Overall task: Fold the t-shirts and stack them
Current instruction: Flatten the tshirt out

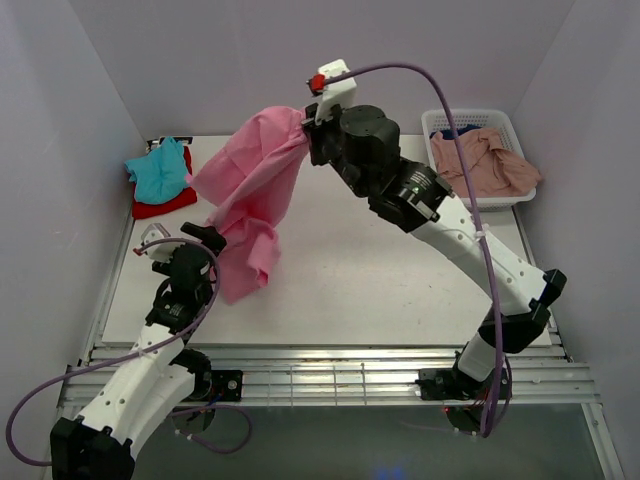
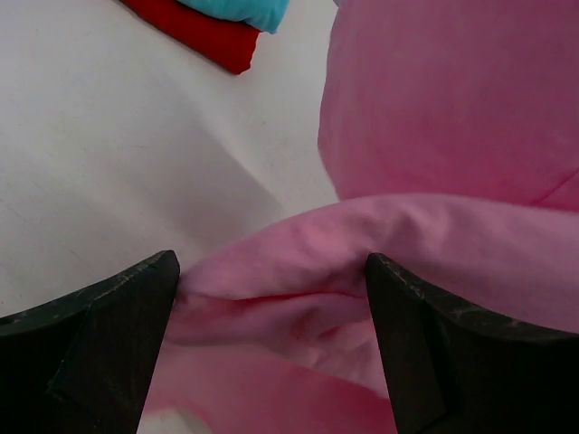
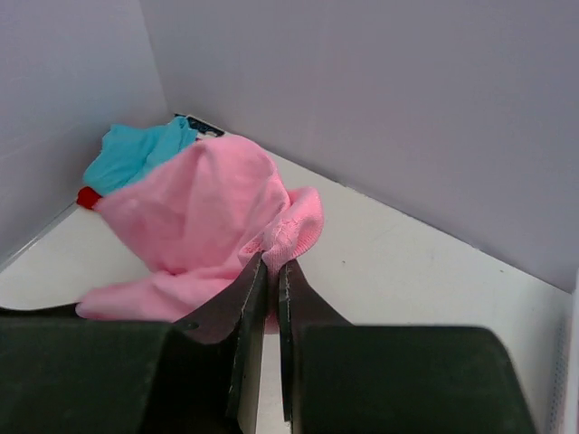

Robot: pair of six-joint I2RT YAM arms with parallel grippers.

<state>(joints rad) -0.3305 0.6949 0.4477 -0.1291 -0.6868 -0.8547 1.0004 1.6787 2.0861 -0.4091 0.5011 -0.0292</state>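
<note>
My right gripper holds the t-shirt's hem and will next move down, back and to the right in the top view to release the hem, since bare tabletop is below it on that side.
The bright pink t-shirt (image 1: 255,190) hangs bunched above the table. My right gripper (image 1: 312,145) is shut on its upper edge and holds it high at the back; the wrist view shows the hem pinched between its tips (image 3: 273,260). The shirt's lower end trails toward my left gripper (image 1: 205,240), which is open. A fold of pink cloth (image 2: 298,271) lies between its wide-apart fingers (image 2: 118,316). A teal t-shirt (image 1: 160,170) lies folded on a red one (image 1: 165,205) at the back left.
A white lattice basket (image 1: 480,120) stands at the back right with a dusty salmon-pink shirt (image 1: 485,165) and a bit of dark blue cloth (image 1: 460,131) in it. Pale grey walls enclose the table on three sides.
</note>
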